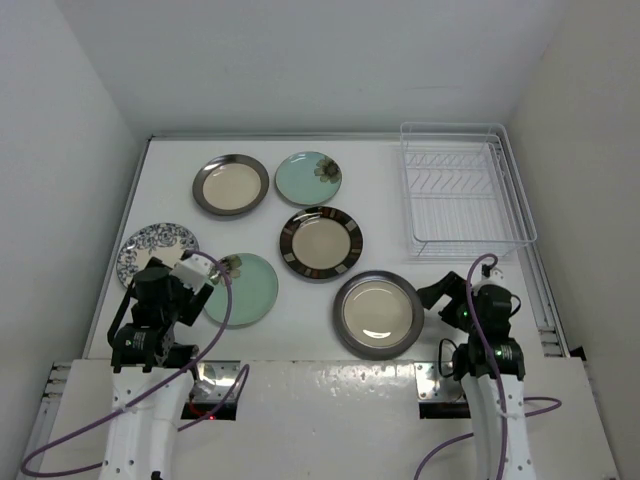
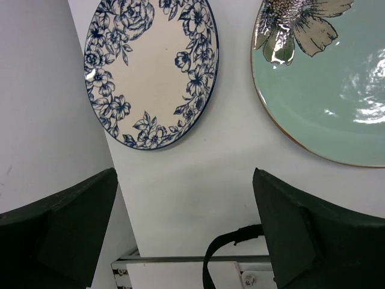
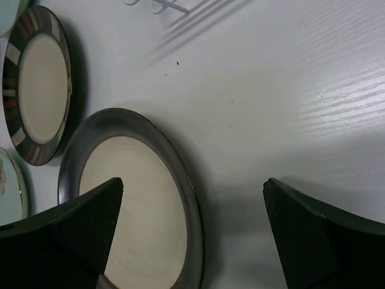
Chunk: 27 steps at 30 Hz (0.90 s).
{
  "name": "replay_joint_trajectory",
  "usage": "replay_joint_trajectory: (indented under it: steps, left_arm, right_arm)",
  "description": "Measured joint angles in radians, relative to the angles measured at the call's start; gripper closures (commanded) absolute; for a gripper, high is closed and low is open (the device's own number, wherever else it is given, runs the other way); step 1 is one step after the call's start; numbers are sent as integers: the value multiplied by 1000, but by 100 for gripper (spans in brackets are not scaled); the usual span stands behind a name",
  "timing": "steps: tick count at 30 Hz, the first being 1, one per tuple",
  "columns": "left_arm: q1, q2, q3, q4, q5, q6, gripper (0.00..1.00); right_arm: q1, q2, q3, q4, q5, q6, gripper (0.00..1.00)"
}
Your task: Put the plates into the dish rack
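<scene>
Next, the right gripper moves down toward the near grey-rimmed plate and closes on the plate's rim, since that rim shows between my open fingers.
Six plates lie flat on the white table: a blue-white one [image 1: 155, 250] [image 2: 150, 72], two mint-green [image 1: 245, 290] [image 2: 325, 84] [image 1: 308, 177], two cream with grey rims [image 1: 231, 184] [image 1: 378, 314] [image 3: 138, 205], and one with a brown patterned rim [image 1: 321, 243] [image 3: 36, 84]. The white wire dish rack [image 1: 465, 190] stands empty at the back right. My left gripper [image 1: 185, 290] [image 2: 184, 174] hangs open over bare table between the blue-white and near mint-green plates. My right gripper [image 1: 440, 296] [image 3: 192, 183] is open above the right edge of the near grey-rimmed plate, holding nothing.
White walls close in the table on the left, back and right. An aluminium rail [image 2: 198, 260] and a black cable [image 2: 219, 253] run along the near edge. Purple cables [image 1: 225, 320] loop from both arms. The rack's wire feet [image 3: 156, 5] show at the top of the right wrist view.
</scene>
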Motion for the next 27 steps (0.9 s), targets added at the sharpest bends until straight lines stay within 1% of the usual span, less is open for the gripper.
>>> replay_joint_trajectory:
  steps: [8, 13, 16, 17, 18, 19, 20, 21, 23, 25, 27]
  left_arm:
    - [0, 0, 0, 12, -19, -18, 0]
    - [0, 2, 0, 17, -15, -15, 0]
    - [0, 27, 0, 19, -7, -10, 0]
    - [-3, 51, 0, 21, -5, -9, 0]
    - [-6, 82, 3, 22, 0, -6, 0]
    - [-6, 121, 11, 18, 8, -6, 0]
    - [-6, 168, 32, 7, 19, -6, 0]
    - [-6, 230, 71, -9, 39, -6, 4]
    - [-7, 347, 198, -41, 103, -16, 8]
    - [-8, 460, 336, -50, 175, -26, 11]
    - [-14, 549, 451, -39, 234, -39, 11]
  right_arm:
    - [0, 98, 13, 5, 13, 40, 0]
    - [0, 208, 16, 102, -62, 67, 0]
    - [8, 308, 22, 158, -93, 62, 6]
    - [18, 349, 33, 160, -92, 59, 6]
    - [29, 386, 45, 160, -88, 54, 11]
    - [43, 430, 65, 158, -83, 46, 14]
    - [61, 466, 87, 155, -67, 39, 18]
    - [76, 497, 107, 154, -52, 31, 20]
    - [104, 547, 138, 166, -36, 16, 23]
    - [117, 570, 140, 183, -44, 13, 23]
    - [121, 576, 127, 189, -54, 14, 23]
